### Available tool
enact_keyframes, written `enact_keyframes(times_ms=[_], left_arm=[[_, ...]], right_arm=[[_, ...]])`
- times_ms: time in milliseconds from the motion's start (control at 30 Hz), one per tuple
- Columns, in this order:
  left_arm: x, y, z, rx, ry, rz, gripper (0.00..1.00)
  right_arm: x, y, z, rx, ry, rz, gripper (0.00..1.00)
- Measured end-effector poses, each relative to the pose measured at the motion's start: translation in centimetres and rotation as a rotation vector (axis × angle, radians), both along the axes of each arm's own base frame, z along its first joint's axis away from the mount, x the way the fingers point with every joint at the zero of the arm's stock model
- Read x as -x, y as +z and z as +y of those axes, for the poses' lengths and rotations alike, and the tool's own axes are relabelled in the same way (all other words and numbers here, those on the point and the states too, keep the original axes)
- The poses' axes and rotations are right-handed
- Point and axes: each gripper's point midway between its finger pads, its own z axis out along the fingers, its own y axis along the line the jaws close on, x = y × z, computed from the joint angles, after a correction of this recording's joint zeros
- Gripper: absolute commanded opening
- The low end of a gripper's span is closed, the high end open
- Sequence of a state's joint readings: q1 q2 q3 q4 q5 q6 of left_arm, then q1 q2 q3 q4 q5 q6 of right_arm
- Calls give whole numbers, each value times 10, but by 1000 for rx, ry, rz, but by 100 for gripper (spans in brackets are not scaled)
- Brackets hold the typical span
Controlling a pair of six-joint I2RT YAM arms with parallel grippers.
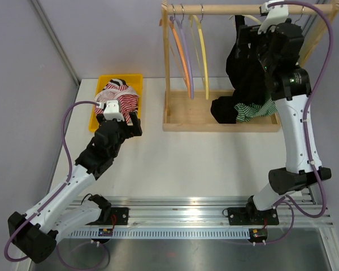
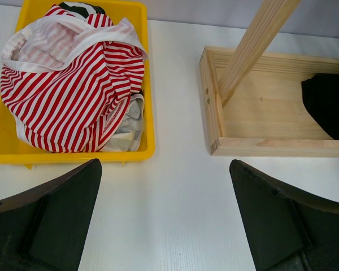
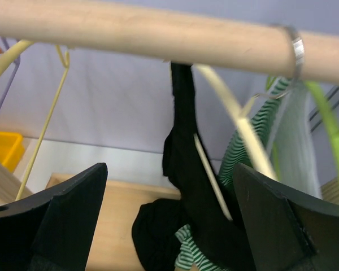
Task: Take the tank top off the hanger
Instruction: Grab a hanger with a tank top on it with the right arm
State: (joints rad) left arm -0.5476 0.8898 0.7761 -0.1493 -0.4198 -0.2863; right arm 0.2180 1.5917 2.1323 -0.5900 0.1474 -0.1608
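Observation:
My right gripper shifts to the right in the wrist view next, onto the cream hanger's arm below its hook point(image 3: 255, 143), since that arm lines up with one finger.
The black tank top point(image 1: 240, 62) point(image 3: 183, 164) hangs by a strap from a cream hanger point(image 3: 237, 127) on the wooden rail point(image 1: 226, 9) point(image 3: 130, 31). Its lower part lies bunched on the rack's wooden base point(image 1: 192, 125). My right gripper point(image 1: 254, 42) point(image 3: 169, 169) is raised just below the rail. It is open, facing the strap, with nothing between its fingers. My left gripper point(image 1: 130, 125) point(image 2: 164, 164) hovers open over the white table, between the yellow bin point(image 2: 73, 155) and the rack base point(image 2: 260, 148).
A green-striped garment point(image 1: 254, 110) point(image 3: 260, 130) hangs beside the tank top, with a green hanger point(image 3: 327, 130) to its right. Orange point(image 1: 181, 51), purple point(image 1: 186, 56) and yellow point(image 1: 203, 56) hangers hang bare. The yellow bin point(image 1: 101, 84) holds a red-striped garment point(image 2: 73, 84).

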Motion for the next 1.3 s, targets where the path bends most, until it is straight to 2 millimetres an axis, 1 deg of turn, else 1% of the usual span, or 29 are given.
enact_keyframes(times_ms=[133, 200, 267, 333, 400, 467, 600, 633, 667, 700, 767, 867, 933, 1000, 1033, 1067, 1100, 1167, 1200, 1233, 1267, 1300], left_arm=[[1, -2, 0, -4, 1, 7, 99], [2, -3, 1, -6, 3, 12, 99], [4, -3, 3, -7, 4, 14, 99], [6, -1, 5, -4, 8, 10, 99], [8, 3, 7, 3, 12, 1, 99], [10, 6, 9, 11, 17, -10, 99], [12, 11, 11, 17, 26, -22, 99], [12, 11, 12, 17, 27, -23, 99], [12, 11, 12, 17, 29, -23, 99], [12, 11, 12, 16, 30, -23, 99], [12, 10, 12, 16, 30, -22, 99], [12, 11, 12, 17, 30, -22, 99], [12, 10, 12, 19, 31, -22, 99], [12, 9, 12, 20, 32, -18, 99], [12, 8, 12, 20, 32, -16, 99], [12, 6, 12, 20, 32, -14, 99], [12, 4, 12, 19, 33, -10, 99], [12, 3, 12, 18, 32, -8, 99], [12, 3, 12, 18, 32, -7, 99], [12, 3, 12, 18, 32, -7, 99], [12, 3, 12, 19, 33, -7, 99], [12, 3, 12, 19, 33, -7, 99]], right_arm=[[-4, 29, -28, 14, -25, -56, 99], [-7, 38, -39, 18, -32, -75, 100], [-11, 39, -49, 20, -32, -80, 99], [-17, 35, -57, 21, -26, -71, 99], [-25, 26, -65, 18, -11, -48, 100], [-35, 13, -72, 9, 0, -21, 99], [-52, -10, -78, 1, 24, 32, 95], [-54, -12, -76, -5, 36, 35, 91], [-55, -15, -74, -7, 47, 44, 80], [-55, -18, -72, -8, 59, 51, 77], [-56, -21, -69, -18, 73, 59, 76], [-57, -26, -66, -23, 89, 71, 80], [-57, -29, -65, -24, 93, 77, 78], [-57, -29, -65, -25, 93, 80, 67], [-56, -29, -65, -27, 93, 79, 57], [-56, -28, -65, -27, 95, 78, 53], [-55, -28, -64, -32, 96, 77, 45], [-54, -26, -63, -39, 101, 75, 36], [-54, -26, -62, -40, 103, 74, 26], [-54, -26, -62, -38, 107, 73, 19], [-54, -25, -61, -42, 109, 73, 8], [-54, -25, -61, -44, 111, 74, 4]])
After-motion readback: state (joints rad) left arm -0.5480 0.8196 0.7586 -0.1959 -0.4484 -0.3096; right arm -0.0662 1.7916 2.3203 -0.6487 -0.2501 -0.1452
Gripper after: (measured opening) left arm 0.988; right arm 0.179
